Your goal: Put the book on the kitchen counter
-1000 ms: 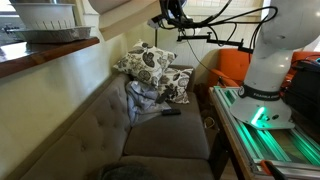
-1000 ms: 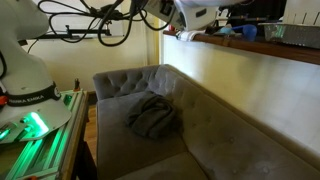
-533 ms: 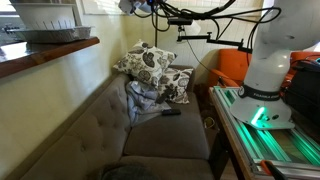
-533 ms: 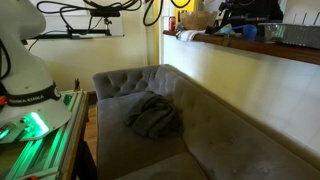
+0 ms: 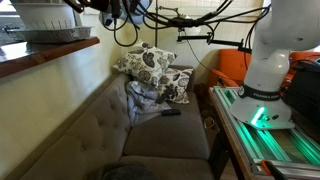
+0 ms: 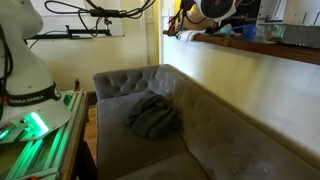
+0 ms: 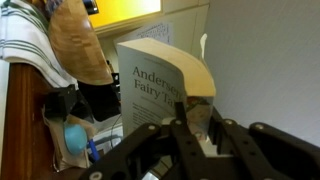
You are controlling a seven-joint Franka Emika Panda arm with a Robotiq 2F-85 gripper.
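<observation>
Next, my gripper will turn and move down to release the book [image 7: 158, 75] on the wooden counter, since that lies below my gripper, toward the left in the wrist view.
In the wrist view my gripper [image 7: 190, 118] is shut on a thick paperback book [image 7: 158, 75] with "Andersen's Fairy Tales" on its cover, held upright by its lower edge. In both exterior views the gripper [image 5: 97, 5] [image 6: 214, 9] is high up at the top edge of the picture, above the wooden kitchen counter [image 5: 45, 55] [image 6: 262, 48]. The book itself is hard to make out in the exterior views. I cannot tell whether the book touches the counter.
A metal tray [image 5: 48, 34] with a white rack stands on the counter. Blue and mixed items [image 6: 240, 30] lie on the counter. A striped towel [image 7: 25, 40] and a brown bag [image 7: 75, 40] are nearby. Below is a grey sofa [image 5: 160, 140] with patterned pillows [image 5: 150, 65] and a grey cloth [image 6: 152, 115].
The arm has swung with the book from above the sofa over towards the counter; in the exterior views the gripper now hangs above the counter's edge.
</observation>
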